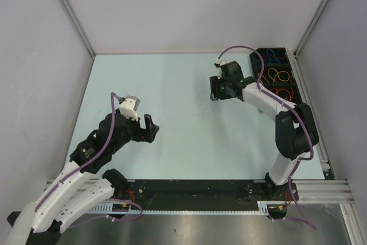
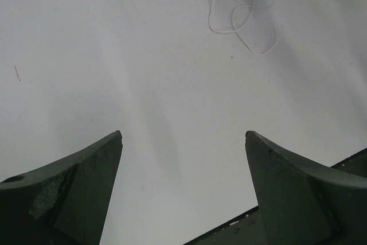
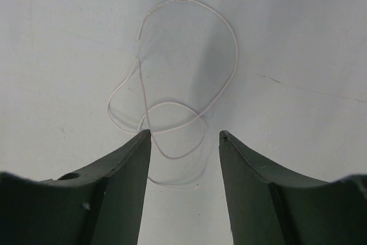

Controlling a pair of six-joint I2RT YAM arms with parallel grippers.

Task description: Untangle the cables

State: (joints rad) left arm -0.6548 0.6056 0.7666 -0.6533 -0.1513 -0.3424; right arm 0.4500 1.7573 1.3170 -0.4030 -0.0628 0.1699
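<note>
The white cable's near bend point(image 3: 166, 155) is off-centre between my gripper's fingers, so my right gripper will go down and left in the wrist view, onto it.
A thin white cable point(image 3: 183, 0) lies in loose crossed loops on the pale table. My right gripper point(image 3: 185, 133) is open just above it, and the cable's near loops run between and under the jaws without being gripped. In the top view the right gripper point(image 1: 212, 88) is at the back right of the table, and the white cable is too faint to see there. It also shows far off in the left wrist view point(image 2: 210, 21). My left gripper point(image 1: 150, 129) is open and empty over bare table point(image 2: 183, 134). Blue point(image 1: 275, 57), orange point(image 1: 279, 76) and red point(image 1: 284, 92) cables lie in a tray.
A black compartment tray point(image 1: 256, 54) stands at the back right against the frame, beside my right arm. White walls and aluminium posts close in the table on three sides. A black rail point(image 1: 195, 189) runs along the near edge.
</note>
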